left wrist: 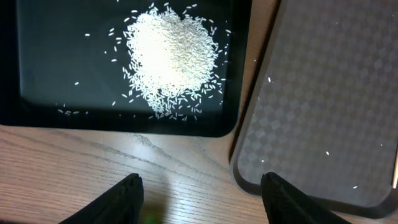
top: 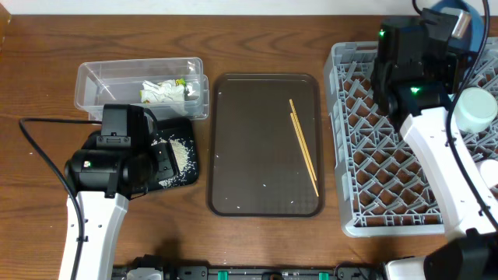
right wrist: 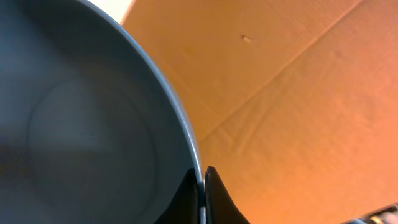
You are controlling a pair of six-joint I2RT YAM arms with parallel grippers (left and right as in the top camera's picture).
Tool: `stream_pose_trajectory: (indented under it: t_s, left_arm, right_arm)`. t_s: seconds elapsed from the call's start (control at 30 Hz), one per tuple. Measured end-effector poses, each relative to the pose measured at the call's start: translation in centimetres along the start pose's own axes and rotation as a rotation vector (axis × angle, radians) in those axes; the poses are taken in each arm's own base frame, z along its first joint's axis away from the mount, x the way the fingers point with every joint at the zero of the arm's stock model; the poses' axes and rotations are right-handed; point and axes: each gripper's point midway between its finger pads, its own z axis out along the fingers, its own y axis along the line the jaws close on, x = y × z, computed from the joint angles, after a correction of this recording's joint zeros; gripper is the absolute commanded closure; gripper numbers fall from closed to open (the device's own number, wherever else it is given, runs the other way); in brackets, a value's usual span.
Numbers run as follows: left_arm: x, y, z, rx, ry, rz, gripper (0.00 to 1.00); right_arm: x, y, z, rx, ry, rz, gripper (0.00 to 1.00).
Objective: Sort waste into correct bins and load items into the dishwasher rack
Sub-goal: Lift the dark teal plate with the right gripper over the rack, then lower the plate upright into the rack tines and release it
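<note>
I will move my right gripper to the left in the overhead view and down to release the dish, since the rack's tray-side far corner point(top: 359, 65) is below it that way.
My left gripper point(left wrist: 200, 183) stands open over bare wood, just in front of the black tray point(left wrist: 37, 112) that holds a heap of white rice scraps point(left wrist: 171, 56). Nothing is between its fingers. My right gripper point(right wrist: 203, 171) is shut on the thin rim of the dark-blue dish point(right wrist: 81, 124), held up at the far corner of the grey dishwasher rack point(top: 366, 155); overhead the dish point(top: 461, 14) peeks out behind the arm. The wooden chopsticks point(top: 303, 144) lie on the brown tray point(top: 233, 171). The clear tub point(top: 101, 78) holds the snack wrapper and tissue point(top: 167, 92).
A pale round cup or bowl point(top: 476, 109) sits in the rack at its right side. The brown tray's near corner point(left wrist: 298, 143) lies right of my left fingers. A black cable point(top: 39, 148) runs over the table at left.
</note>
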Motion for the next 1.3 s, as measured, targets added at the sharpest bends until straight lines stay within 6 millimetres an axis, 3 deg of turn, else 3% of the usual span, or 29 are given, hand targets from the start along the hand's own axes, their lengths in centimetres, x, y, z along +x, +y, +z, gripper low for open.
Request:
stream_pose_trajectory:
  t_s: [0.3,0.5,0.8,1.03,1.3]
  left_arm:
    - [0.0,0.0,0.0,0.0,0.0,0.0,0.36]
    - [0.0,0.0,0.0,0.0,0.0,0.0,0.36]
    - [0.0,0.0,0.0,0.0,0.0,0.0,0.36]
    - [0.0,0.0,0.0,0.0,0.0,0.0,0.36]
    - [0.0,0.0,0.0,0.0,0.0,0.0,0.36]
  right_arm:
    - [3.4,4.8,0.7,0.019,0.045,-0.215,0.99]
    - [4.7,7.5,-0.7,-0.011,0.032,-0.245,0.99]
    - [5.0,9.2,-3.9,-0.066,-0.013,-0.253,0.99]
    - [6.4,10.9,-6.6,-0.175,-0.016,-0.343,0.96]
    - [7.6,11.4,-7.0,-0.26,0.047,-0.299,0.87]
